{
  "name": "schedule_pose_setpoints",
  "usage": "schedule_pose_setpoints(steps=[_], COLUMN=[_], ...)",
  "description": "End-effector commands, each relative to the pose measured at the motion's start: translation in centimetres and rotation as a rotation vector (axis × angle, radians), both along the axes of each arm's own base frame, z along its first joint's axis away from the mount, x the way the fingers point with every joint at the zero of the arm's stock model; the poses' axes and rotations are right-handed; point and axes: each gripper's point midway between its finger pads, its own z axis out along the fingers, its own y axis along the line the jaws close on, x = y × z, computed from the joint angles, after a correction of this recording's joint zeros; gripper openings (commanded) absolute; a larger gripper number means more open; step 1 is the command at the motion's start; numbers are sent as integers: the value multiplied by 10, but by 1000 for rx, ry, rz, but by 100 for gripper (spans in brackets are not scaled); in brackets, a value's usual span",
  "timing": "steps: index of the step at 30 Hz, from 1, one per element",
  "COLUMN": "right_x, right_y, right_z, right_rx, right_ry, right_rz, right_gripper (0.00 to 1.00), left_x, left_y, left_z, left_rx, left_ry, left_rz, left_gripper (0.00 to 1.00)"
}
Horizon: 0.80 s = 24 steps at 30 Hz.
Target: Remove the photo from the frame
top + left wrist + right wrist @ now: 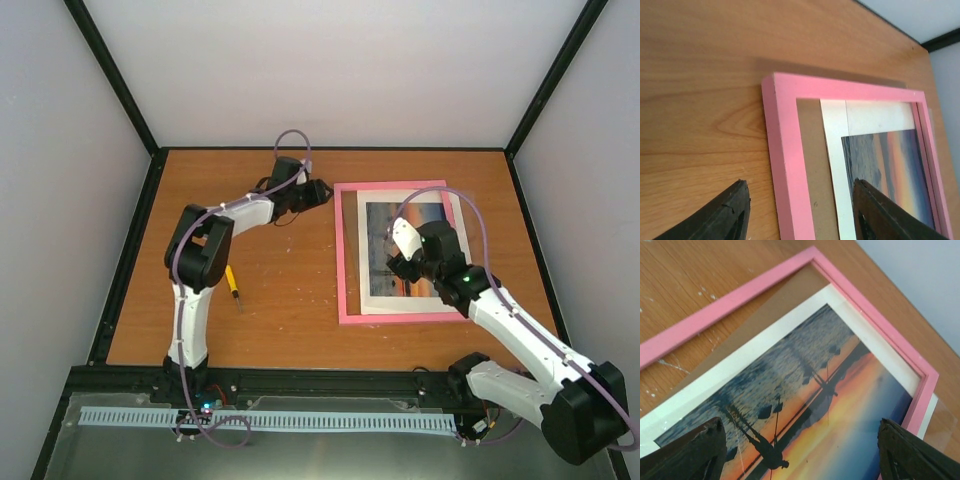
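My left gripper moves back and down onto the middle of the pink border (341,252) beside the brown board next, since the photo lies clear of that border.
The frame (345,262) with its thin pink border lies flat at the table's middle right. The sunset photo (385,240) with its white margin lies inside it, shifted right, so brown board shows along the left. Its right edge overlaps the frame's right border. My left gripper (325,192) is open at the frame's far left corner. In the left wrist view the gripper (800,220) straddles the pink border (785,150), with the photo (895,165) beside it. My right gripper (398,270) is open and empty just over the photo. In the right wrist view the gripper (802,455) shows the photo (830,400) between its fingers and the frame (715,315) beyond.
A small yellow-handled screwdriver (232,283) lies on the wooden table (280,300) to the left of the frame, beside my left arm. Black rails and grey walls close the table in on three sides.
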Motion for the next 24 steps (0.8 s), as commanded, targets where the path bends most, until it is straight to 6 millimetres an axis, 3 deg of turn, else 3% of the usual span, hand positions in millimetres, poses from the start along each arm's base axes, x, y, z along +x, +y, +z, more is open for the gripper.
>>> schedule_pose_setpoints(steps=[1,8,14,24], right_x=[9,10,31,35], right_y=[-7,-11,-46,-56], right_z=[-6,-8,8,1], right_rx=[6,10,-20,-32], right_ry=[1,-2,-143,-128], right_rz=[-68,-98,-332,-381], right_gripper=[81,80,81,79], left_x=[-14,-68,-112,-142], left_y=[22,19,0,-38], left_z=[20,20,4,-30], left_rx=[190,373,471,554], left_ry=[-70,-76,-59,-1], left_rz=[93,115,97,26], left_gripper=[56,54,55,51])
